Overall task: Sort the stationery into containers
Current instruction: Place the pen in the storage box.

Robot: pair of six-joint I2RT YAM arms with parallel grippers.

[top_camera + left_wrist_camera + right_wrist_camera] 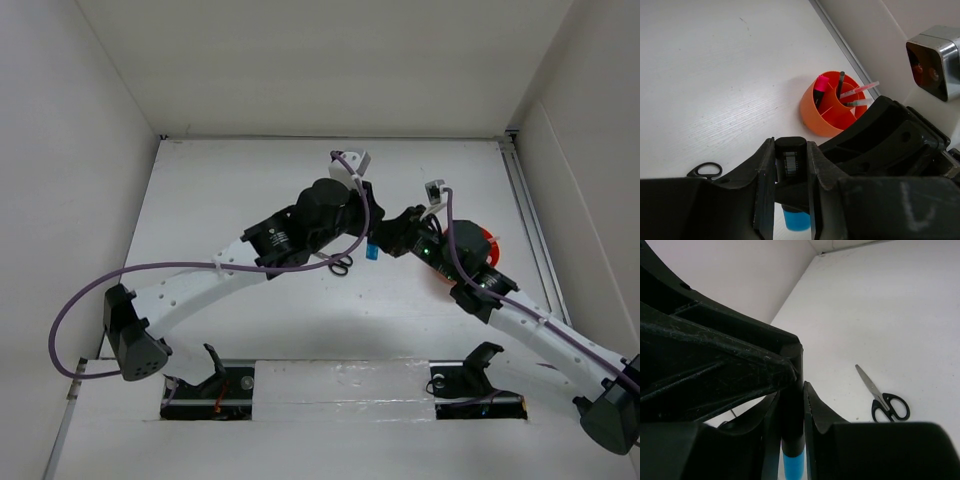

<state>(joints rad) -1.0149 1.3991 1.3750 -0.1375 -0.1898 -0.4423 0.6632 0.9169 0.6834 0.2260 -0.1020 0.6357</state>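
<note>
My right gripper will swing over the orange cup (491, 250) below it and to its right in the top view, then go down and let go, because pens stand in that cup.
The black marker with blue cap (371, 252) hangs above the table centre between both grippers. My left gripper (791, 150) is shut on its black barrel (791, 159), with the blue cap (796, 220) pointing down. My right gripper (791, 395) is also closed on the same barrel (792, 420), and its cap shows below in the right wrist view (793, 465). The orange cup (827, 125) holds the pink-capped marker (821, 85), a dark pen (840, 82) and a red pen (860, 90). The black-handled scissors (885, 401) lie flat on the table.
In the top view the cup (490, 240) is partly hidden under the right arm near the right wall rail. The scissors (340, 266) lie just in front of the left gripper (362, 232). The right gripper (388, 238) meets it at an angle. White walls enclose the table.
</note>
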